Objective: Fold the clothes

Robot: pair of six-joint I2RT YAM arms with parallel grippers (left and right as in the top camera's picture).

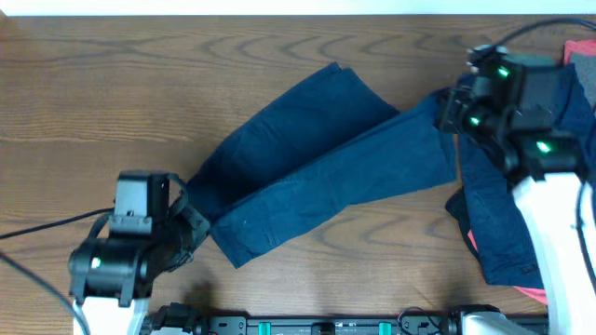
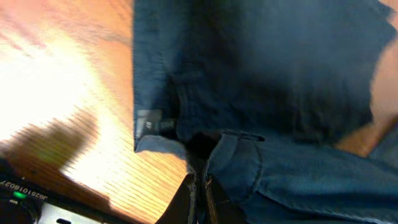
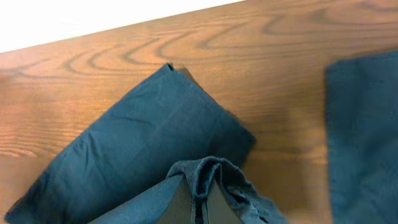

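My right gripper should go down to the other leg, which lies uncovered, moving left in the overhead view onto that leg's far end (image 1: 358,91) (image 3: 202,109), and release the cloth.
A dark navy garment (image 1: 317,163) lies spread diagonally across the middle of the wooden table. My left gripper (image 1: 191,223) is shut on its waistband end at the lower left; the left wrist view shows the fingers (image 2: 200,193) pinching the cloth (image 2: 273,93) beside a small label. My right gripper (image 1: 452,110) is shut on the garment's leg end at the right; the right wrist view shows a bunched fold (image 3: 208,171) between the fingers (image 3: 199,208). A second navy garment (image 1: 498,228) lies under the right arm.
Red cloth (image 1: 531,293) and grey cloth (image 1: 582,74) show at the right edge by the pile. The table's front rail (image 1: 326,326) runs along the bottom. Bare wood (image 1: 93,93) lies at the left and far side.
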